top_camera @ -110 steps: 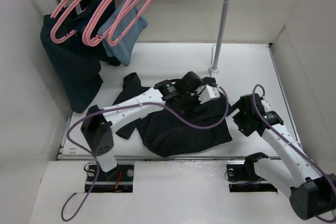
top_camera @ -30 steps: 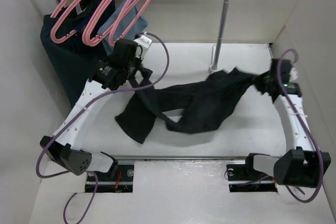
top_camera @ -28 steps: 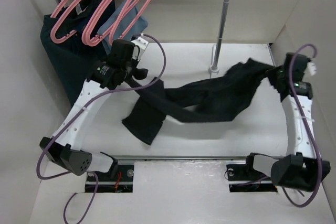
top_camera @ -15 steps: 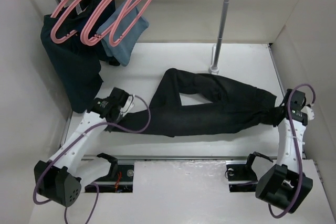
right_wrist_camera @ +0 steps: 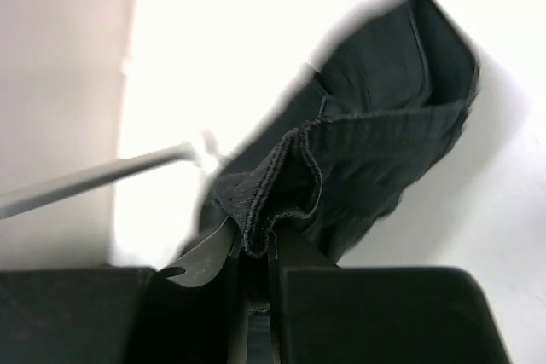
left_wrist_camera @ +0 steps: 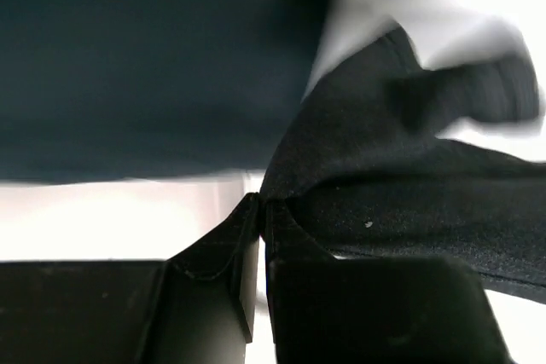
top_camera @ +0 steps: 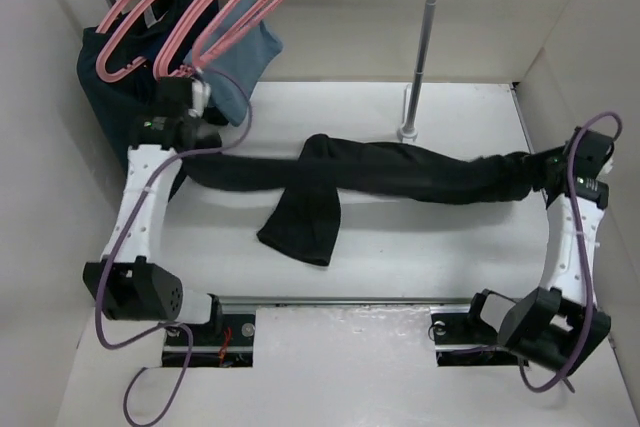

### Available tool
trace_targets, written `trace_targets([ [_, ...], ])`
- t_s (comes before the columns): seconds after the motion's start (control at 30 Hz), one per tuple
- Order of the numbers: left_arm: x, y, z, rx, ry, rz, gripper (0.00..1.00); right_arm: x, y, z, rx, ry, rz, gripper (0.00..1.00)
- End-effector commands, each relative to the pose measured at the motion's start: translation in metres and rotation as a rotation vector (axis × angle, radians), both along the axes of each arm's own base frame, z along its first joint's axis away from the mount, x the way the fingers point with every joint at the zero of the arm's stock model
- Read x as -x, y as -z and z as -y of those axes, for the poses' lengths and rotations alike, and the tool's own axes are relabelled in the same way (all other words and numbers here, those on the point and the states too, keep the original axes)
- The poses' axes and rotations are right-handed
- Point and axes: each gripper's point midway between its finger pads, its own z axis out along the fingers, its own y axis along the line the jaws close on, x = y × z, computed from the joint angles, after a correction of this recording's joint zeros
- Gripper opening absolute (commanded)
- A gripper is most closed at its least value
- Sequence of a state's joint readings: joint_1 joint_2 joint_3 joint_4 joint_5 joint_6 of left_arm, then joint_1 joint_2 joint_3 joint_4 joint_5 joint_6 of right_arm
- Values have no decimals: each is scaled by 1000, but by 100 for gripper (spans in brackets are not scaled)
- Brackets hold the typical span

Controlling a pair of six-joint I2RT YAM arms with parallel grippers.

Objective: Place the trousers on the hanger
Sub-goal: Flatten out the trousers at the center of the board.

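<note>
I will next pull my right gripper back and down to the clear bare tabletop on the stretched trousers' near side and release the bunched edge.
The black trousers (top_camera: 400, 175) are stretched in a long band across the table between both grippers. One leg (top_camera: 303, 217) folds forward toward the near edge. My left gripper (top_camera: 192, 147) is shut on the left end of the trousers (left_wrist_camera: 401, 202), just under the pink hangers (top_camera: 240, 17) at the far left. At the right wall, my right gripper (top_camera: 553, 169) is shut on a bunched seamed edge of the trousers (right_wrist_camera: 367, 125). In both wrist views the cloth is pinched between the left gripper (left_wrist_camera: 260, 208) and right gripper (right_wrist_camera: 256, 249) jaws.
A dark navy garment (top_camera: 125, 97) (left_wrist_camera: 153, 57) and a light blue cloth (top_camera: 252, 55) hang under the hangers at the back left. A metal pole (top_camera: 425, 37) (right_wrist_camera: 85, 179) stands on its foot at the back centre. White walls (top_camera: 590, 67) close in both sides.
The left gripper has swung from the near left up to the hangers, pulling its end of the trousers along. The trousers now run as one taut band, one leg folded forward.
</note>
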State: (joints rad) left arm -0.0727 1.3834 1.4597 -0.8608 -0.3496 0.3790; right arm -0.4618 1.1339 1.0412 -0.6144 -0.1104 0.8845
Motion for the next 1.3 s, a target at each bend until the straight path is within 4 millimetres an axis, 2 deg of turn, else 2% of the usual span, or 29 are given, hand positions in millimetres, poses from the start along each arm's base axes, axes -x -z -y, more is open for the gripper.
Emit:
trace_targets([
  [0.0, 21, -27, -32, 41, -128, 84, 0, 13, -63, 15, 123, 52, 190, 0],
  [0.03, 35, -9, -33, 50, -134, 24, 0, 24, -35, 11, 87, 67, 142, 0],
  [0.07, 52, 3, -35, 44, -123, -18, 0, 38, -27, 2, 58, 86, 142, 0],
  [0.1, 68, 23, -38, 40, -133, -87, 0, 46, -10, -3, 25, 99, 113, 0],
  [0.13, 102, 63, -41, 41, -150, -222, 3, 61, 27, -15, -50, 117, 50, 0],
  [0.17, 119, 85, -40, 36, -138, -311, 5, 67, 49, -18, -73, 119, 4, 0],
  [0.2, 137, 98, -43, 33, -142, -362, 7, 73, 59, -24, -109, 130, 1, 0],
  [0.23, 163, 125, -42, 34, -137, -461, 12, 78, 72, -28, -128, 139, -20, 0],
  [0.27, 183, 135, -40, 34, -122, -544, 20, 84, 90, -29, -154, 158, -56, 0],
  [0.3, 197, 143, -40, 30, -125, -600, 35, 87, 90, -28, -145, 169, -61, 0],
  [0.33, 211, 151, -38, 30, -108, -664, 45, 88, 90, -26, -138, 177, -64, 0],
  [0.37, 236, 162, -38, 14, -92, -771, 55, 90, 91, -21, -119, 198, -71, 0],
  [0.43, 249, 167, -44, -26, -93, -826, 67, 87, 79, -15, -88, 204, -63, 0],
  [0.47, 250, 165, -52, -73, -117, -826, 68, 86, 73, -10, -65, 210, -56, 0],
  [0.5, 241, 164, -56, -96, -118, -792, 68, 82, 63, -6, -43, 210, -41, 0],
  [0.57, 229, 156, -61, -108, -137, -749, 68, 85, 57, -3, -16, 214, -54, 0],
  [0.6, 213, 144, -66, -108, -154, -694, 68, 86, 53, 2, 2, 231, -51, 0],
  [0.7, 193, 127, -74, -116, -187, -640, 69, 91, 53, 5, 17, 246, -83, 0],
  [0.73, 179, 112, -77, -121, -193, -579, 69, 90, 49, 6, 20, 247, -75, 0],
  [0.77, 172, 107, -77, -115, -192, -561, 69, 90, 49, 6, 26, 241, -78, 0],
  [0.87, 142, 89, -65, -15, -158, -451, 69, 88, 47, 7, 32, 241, -65, 0],
  [0.9, 130, 83, -52, 69, -139, -409, 70, 86, 51, 6, 30, 228, -72, 0],
  [0.93, 126, 88, -43, 123, -112, -412, 71, 86, 52, 6, 30, 228, -72, 0],
  [0.97, 121, 79, -34, 175, -96, -382, 71, 87, 52, 6, 36, 222, -75, 0],
  [1.03, 115, 82, -14, 288, -42, -397, 74, 85, 50, 7, 46, 216, -70, 0],
  [1.07, 113, 83, 6, 366, 16, -398, 76, 85, 53, 7, 42, 216, -78, 0],
  [1.13, 113, 93, 33, 398, 119, -433, 84, 85, 55, 8, 46, 207, -92, 0],
  [1.17, 123, 113, 42, 405, 128, -496, 86, 85, 55, 8, 46, 207, -92, 0],
  [1.27, 118, 148, 49, 291, 129, -498, 89, 84, 54, 9, 56, 201, -86, 0],
])
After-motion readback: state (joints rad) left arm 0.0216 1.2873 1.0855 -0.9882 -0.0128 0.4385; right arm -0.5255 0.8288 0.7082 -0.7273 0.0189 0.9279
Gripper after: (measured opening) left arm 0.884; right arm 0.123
